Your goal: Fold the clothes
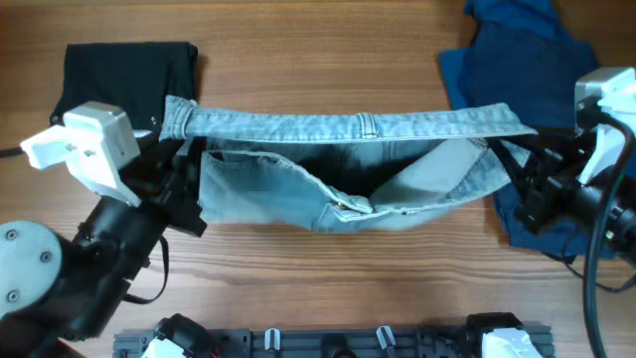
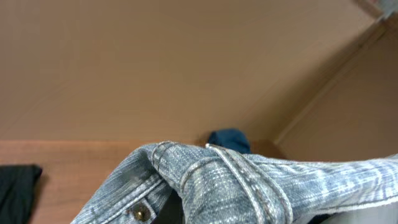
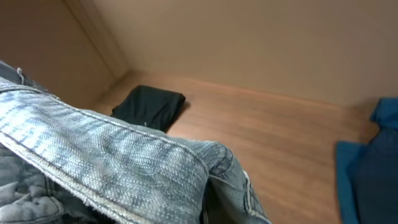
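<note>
The left gripper will next carry the waistband's corner of the shorts (image 1: pixel 348 164) outward and down to the wood beside the black garment.
Pale-blue denim shorts (image 1: pixel 348 164) hang stretched between my two grippers above the table, waistband taut along the top and the body sagging below. My left gripper (image 1: pixel 179 149) is shut on the waistband's left end; my right gripper (image 1: pixel 517 149) is shut on its right end. In the left wrist view the waistband with a belt loop and a brass rivet (image 2: pixel 236 186) fills the bottom and hides the fingers. In the right wrist view the denim (image 3: pixel 124 168) likewise covers the fingers. A dark blue garment (image 1: pixel 517 60) lies at the far right. A black garment (image 1: pixel 124 75) lies folded at the far left.
The wooden table (image 1: pixel 328 60) runs under everything. A black rail with clips (image 1: pixel 338 343) lies along the near edge. Brown walls close the far side in the wrist views (image 2: pixel 186 62).
</note>
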Motion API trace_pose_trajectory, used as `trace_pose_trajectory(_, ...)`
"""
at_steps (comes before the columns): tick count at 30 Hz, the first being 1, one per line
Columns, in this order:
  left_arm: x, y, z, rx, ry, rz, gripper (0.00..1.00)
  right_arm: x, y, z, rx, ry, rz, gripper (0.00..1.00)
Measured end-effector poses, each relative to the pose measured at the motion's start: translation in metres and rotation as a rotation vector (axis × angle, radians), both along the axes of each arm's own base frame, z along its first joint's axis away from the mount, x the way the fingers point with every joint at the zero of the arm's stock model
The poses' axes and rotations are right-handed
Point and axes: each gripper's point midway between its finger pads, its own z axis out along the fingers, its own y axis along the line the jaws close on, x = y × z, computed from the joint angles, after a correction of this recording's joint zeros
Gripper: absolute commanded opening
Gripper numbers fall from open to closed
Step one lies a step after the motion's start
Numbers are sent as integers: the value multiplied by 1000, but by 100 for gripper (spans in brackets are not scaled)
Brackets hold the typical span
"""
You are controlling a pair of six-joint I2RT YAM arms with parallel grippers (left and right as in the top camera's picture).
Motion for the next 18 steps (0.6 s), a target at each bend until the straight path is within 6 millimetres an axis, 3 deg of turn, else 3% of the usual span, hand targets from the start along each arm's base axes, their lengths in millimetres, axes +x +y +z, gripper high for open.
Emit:
trace_pose_trajectory(3, 11, 2, -11, 31, 42, 41, 4, 18, 1, -9, -2, 46, 0, 4)
trace_pose_trajectory(7, 67, 3, -43, 135, 147, 212, 4, 99, 3, -43, -13, 154, -11, 5)
trace_pose_trajectory(9, 100, 1, -67, 202, 211, 296, 4, 151, 3, -78, -23, 237, -22, 4)
trace_pose_trajectory(11, 145, 2, -107, 281, 306, 391, 4, 202, 4, -119, -31, 298, -27, 4)
trace_pose_trajectory(14, 203, 3, -161, 316, 400, 486, 4, 258, 6, -166, -42, 328, -36, 4)
trace_pose_trajectory(16, 242, 5, -202, 330, 447, 538, 4, 294, 9, -212, -57, 363, -45, 4)
trace_pose_trajectory(17, 258, 5, -219, 333, 456, 558, 9, 311, 11, -230, -61, 357, -49, 7)
trace_pose_trajectory(18, 273, 5, -237, 335, 462, 578, 44, 326, 13, -249, -66, 357, -54, 34)
